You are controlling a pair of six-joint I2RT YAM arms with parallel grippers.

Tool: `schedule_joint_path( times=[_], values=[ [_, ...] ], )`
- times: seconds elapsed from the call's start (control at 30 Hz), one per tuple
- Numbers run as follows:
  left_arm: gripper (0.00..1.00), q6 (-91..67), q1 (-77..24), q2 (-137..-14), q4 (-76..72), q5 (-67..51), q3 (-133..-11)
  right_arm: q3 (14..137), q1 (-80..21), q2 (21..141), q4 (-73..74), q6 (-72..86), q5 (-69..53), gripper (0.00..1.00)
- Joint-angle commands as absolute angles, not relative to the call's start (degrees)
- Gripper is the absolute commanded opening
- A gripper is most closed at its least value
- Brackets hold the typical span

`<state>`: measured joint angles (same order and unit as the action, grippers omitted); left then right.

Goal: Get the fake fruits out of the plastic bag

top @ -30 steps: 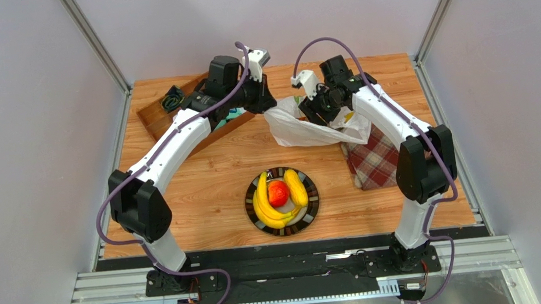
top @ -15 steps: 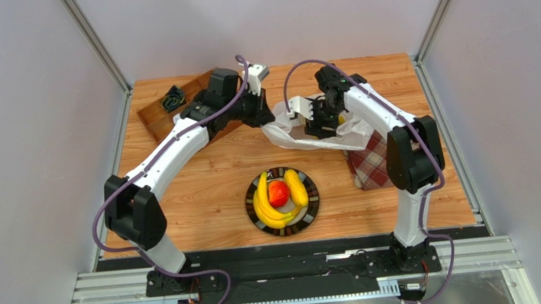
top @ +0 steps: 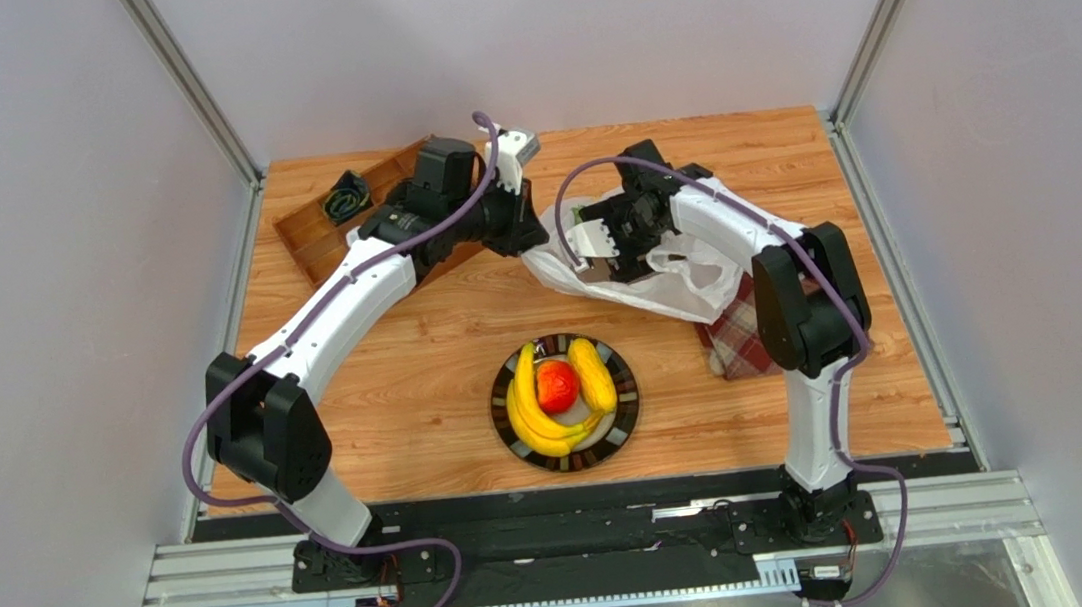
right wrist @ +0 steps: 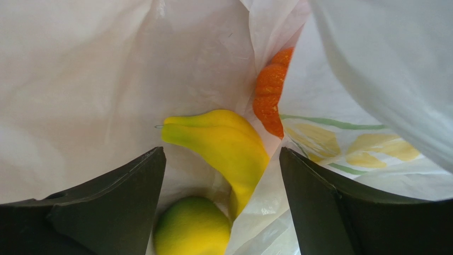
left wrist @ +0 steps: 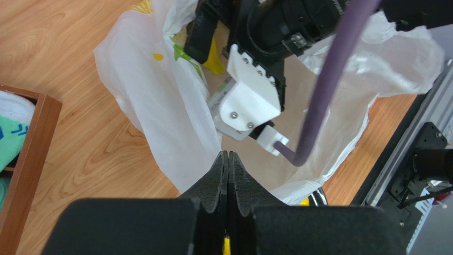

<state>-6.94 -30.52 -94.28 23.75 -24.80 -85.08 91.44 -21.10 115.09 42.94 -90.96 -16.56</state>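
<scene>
The yellow banana is below my right gripper, lined up between the open fingers. My right gripper will next go deeper into the bag, down onto the banana's thick middle [right wrist: 245, 163].
The white plastic bag [top: 681, 281] lies at the back centre of the table, with its mouth held up. My left gripper [top: 528, 237] is shut on the bag's rim [left wrist: 175, 133], pads pressed together. My right gripper [right wrist: 220, 150] is open and reaches into the bag. Between its fingers lies a yellow banana [right wrist: 228, 149], with a green-yellow round fruit [right wrist: 191, 228] just below it. An orange one [right wrist: 270, 98] sits behind a fold. Near the front, a dark plate [top: 628, 385] holds bananas [top: 531, 410] and a red fruit [top: 557, 385].
A wooden tray [top: 306, 238] with a dark coiled object [top: 345, 199] and a teal cloth stands at the back left, under my left arm. A red plaid cloth [top: 740, 336] lies partly under the bag on the right. Grey walls enclose the table.
My right gripper has moved left and down into the bag's mouth, and its jaws have spread wider. The left gripper has sunk slightly and still holds the rim.
</scene>
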Motion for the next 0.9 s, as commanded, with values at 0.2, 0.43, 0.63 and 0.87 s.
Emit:
schedule_joint_path(
  times=[0.2, 0.43, 0.63, 0.87],
  values=[
    [0.0, -5.62, -30.15, -92.46, 22.94, -28.83, -86.4, 109.39, -19.16, 129.18, 46.21, -101.59, -14.15, 0.88],
    [0.0, -5.63, -30.15, -93.07, 23.29, -28.3, -86.84, 115.49, -18.55, 135.09, 56.6, -110.82, -12.22, 0.82],
    [0.0, -6.06, -30.15, -93.69, 22.68, -26.81, -87.01, 112.25, -19.07, 132.73, 53.36, -109.17, -14.41, 0.37],
    [0.0, -6.76, -29.8, -94.75, 21.71, -27.16, -87.98, 102.22, -18.63, 119.2, 48.6, -98.54, -20.12, 0.18]
  ],
)
